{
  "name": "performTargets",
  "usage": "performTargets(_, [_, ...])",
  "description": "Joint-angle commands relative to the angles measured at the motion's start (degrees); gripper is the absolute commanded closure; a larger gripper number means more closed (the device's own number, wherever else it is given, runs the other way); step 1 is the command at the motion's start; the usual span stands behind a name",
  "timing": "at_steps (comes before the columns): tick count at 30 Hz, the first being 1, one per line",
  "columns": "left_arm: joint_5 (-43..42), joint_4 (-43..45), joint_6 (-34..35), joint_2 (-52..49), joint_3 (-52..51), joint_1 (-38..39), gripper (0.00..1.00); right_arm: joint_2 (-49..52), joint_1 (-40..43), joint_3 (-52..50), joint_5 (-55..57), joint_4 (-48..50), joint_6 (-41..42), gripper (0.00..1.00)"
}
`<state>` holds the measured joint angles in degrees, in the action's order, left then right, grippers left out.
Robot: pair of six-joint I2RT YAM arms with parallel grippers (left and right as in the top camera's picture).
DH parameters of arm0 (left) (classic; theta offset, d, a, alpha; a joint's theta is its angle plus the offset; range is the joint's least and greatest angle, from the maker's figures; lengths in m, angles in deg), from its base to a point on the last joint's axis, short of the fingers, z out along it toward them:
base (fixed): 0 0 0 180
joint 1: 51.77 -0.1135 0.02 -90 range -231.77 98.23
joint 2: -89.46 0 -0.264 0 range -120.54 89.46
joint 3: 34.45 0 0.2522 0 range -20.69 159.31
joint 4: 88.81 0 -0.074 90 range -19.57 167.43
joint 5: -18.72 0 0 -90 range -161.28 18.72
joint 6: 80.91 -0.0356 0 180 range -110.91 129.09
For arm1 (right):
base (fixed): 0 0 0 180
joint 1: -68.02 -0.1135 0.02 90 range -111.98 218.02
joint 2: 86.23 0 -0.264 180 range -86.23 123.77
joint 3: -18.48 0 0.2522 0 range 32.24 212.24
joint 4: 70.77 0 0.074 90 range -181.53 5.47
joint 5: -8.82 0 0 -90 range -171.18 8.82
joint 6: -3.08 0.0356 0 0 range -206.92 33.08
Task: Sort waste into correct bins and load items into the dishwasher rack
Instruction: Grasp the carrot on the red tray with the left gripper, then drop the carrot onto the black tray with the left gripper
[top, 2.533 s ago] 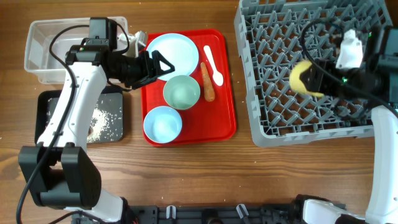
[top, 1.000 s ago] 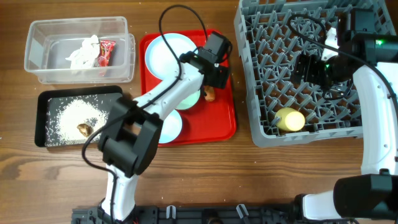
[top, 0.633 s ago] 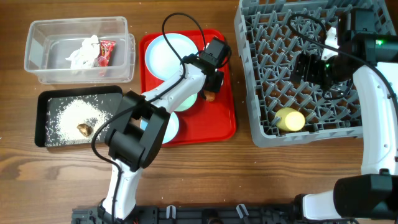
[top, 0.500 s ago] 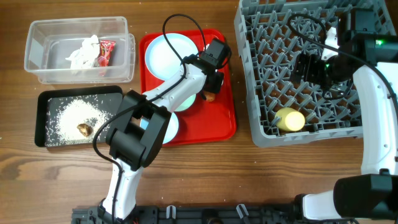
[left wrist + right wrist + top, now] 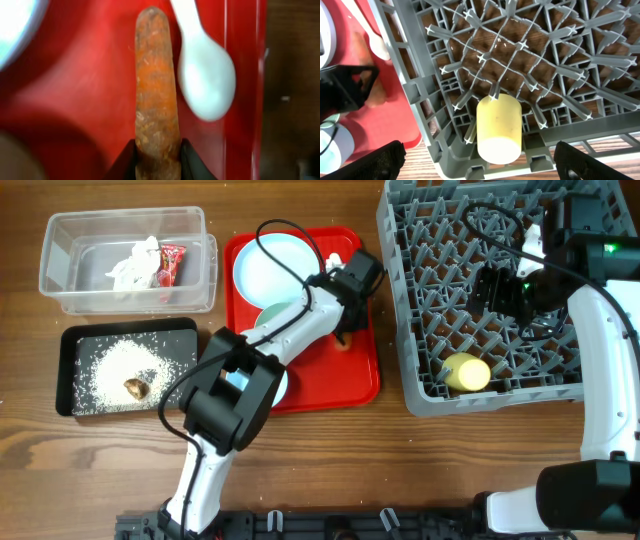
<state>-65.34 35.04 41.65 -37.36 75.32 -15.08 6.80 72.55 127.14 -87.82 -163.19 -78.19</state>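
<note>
Up, to the left in the overhead view, then down to the black tray's rice [image 5: 124, 363] I will carry the carrot with my left gripper, since food waste lies there.
In the left wrist view my left gripper [image 5: 157, 161] is shut on the near end of the orange carrot-like stick [image 5: 156, 90], one dark finger [image 5: 125, 162] pressed to each side. The stick lies on the red tray [image 5: 75, 100] beside the white spoon [image 5: 206, 75]. From overhead, my left gripper [image 5: 345, 308] hides most of the stick [image 5: 343, 339]. The yellow cup [image 5: 500, 125] lies on its side in the grey dishwasher rack [image 5: 440, 240]. My right gripper [image 5: 479, 152] hangs open above it, holding nothing. The pale blue plate [image 5: 268, 265] is on the tray; both bowls are mostly hidden by the arm.
The clear tub [image 5: 60, 280] at the back left holds the white tissue [image 5: 130, 265] and red wrapper [image 5: 170, 263]. In front of it the black tray [image 5: 75, 340] holds rice [image 5: 125, 360] and a brown lump [image 5: 135, 387]. Bare wooden table runs along the front.
My left gripper's jaws have closed from wide onto the carrot stick, and its wrist has shifted well right and down to the tray. The right gripper has opened and released the yellow cup, which now lies in the rack.
</note>
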Motion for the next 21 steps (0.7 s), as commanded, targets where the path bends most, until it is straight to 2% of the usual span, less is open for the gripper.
performTargets(1, [-0.48, -8.11, -0.44, 6.16, 9.94, -1.99, 0.91, -0.68, -0.2, 0.83, -0.94, -0.02, -1.11, 0.02])
performTargets(3, [-0.46, -15.43, -0.79, 12.07, 13.64, -5.97, 0.93, -0.68, -0.2, 0.83, -0.94, 0.0, -1.25, 0.02])
performTargets(6, [-0.44, -21.38, -0.55, 18.78, 13.64, -13.38, 0.95, -0.68, -0.2, 0.83, -0.94, 0.02, -1.25, 0.02])
performTargets(11, [-0.07, -31.87, 3.54, 21.33, 12.28, -34.82, 0.96, -0.68, -0.2, 0.83, -0.94, 0.66, -1.25, 0.01])
performTargets(16, [-0.07, -29.77, 14.08, 21.33, -0.87, -51.58, 0.96, -0.68, -0.2, 0.83, -0.96, 0.92, -1.25, 0.01])
performTargets(18, [-0.07, -25.27, 17.27, 21.33, -8.31, -55.21, 0.96, -0.68, -0.2, 0.83, -0.96, 0.9, -1.22, 0.01])
performTargets(21, [0.0, -18.78, 20.33, 21.35, -16.74, -56.74, 0.96, -0.68, -0.2, 0.83, -0.96, 0.85, -1.22, 0.01])
